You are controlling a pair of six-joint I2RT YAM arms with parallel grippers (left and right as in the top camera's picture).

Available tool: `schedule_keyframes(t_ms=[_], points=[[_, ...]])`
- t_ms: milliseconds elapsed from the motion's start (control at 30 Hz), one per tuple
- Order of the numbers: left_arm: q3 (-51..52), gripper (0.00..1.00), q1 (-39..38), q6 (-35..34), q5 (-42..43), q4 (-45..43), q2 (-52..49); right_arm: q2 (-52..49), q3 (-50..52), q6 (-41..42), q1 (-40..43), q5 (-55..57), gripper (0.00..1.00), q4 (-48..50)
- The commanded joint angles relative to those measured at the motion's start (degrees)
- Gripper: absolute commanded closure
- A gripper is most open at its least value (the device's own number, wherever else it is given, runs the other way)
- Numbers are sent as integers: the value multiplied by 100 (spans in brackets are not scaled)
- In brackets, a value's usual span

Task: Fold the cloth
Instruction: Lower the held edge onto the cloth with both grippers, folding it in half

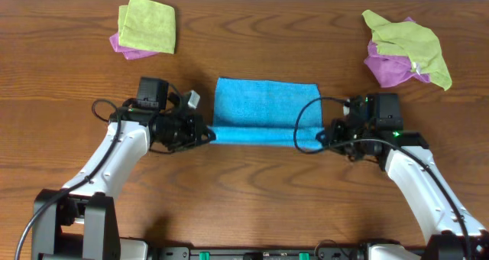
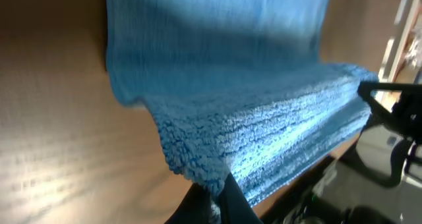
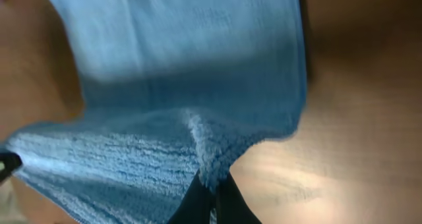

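Observation:
The cloth's matching far corner (image 1: 221, 81) lies flat and uncovered, outward of my left gripper, so my left gripper should carry the cloth's pinched corner outward and release it there.
A blue cloth (image 1: 263, 111) lies in the middle of the wooden table, its near edge lifted off the surface. My left gripper (image 1: 208, 134) is shut on the cloth's near left corner (image 2: 198, 174). My right gripper (image 1: 321, 136) is shut on the near right corner (image 3: 212, 171). In both wrist views the blue cloth (image 2: 264, 138) hangs between the pinched corners (image 3: 132, 158), with its far part flat on the table.
A green cloth on a purple cloth (image 1: 145, 27) lies at the back left. Another green and purple pile (image 1: 405, 50) lies at the back right. Arm cables loop near both grippers.

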State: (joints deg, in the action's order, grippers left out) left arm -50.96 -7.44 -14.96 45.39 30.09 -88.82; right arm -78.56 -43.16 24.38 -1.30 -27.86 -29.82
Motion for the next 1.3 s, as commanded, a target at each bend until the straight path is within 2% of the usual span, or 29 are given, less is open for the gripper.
schedule_keyframes(t_ms=[0,233,500,900,1267], points=[[17,94,98,-678,-667,-402,87,66,-7,424,87,772,99,358],[17,94,98,-1390,-949,-1574,79,-57,-7,863,81,1082,99,1165],[17,94,74,-1825,-1281,-2439,-249,-669,-7,1082,46,1150,99,1917],[17,94,66,-2146,-1449,-3665,-911,-1375,-9,1204,46,1266,99,3195],[17,94,66,-2277,-1558,-4378,-1381,-1873,-39,1292,22,1318,99,3899]])
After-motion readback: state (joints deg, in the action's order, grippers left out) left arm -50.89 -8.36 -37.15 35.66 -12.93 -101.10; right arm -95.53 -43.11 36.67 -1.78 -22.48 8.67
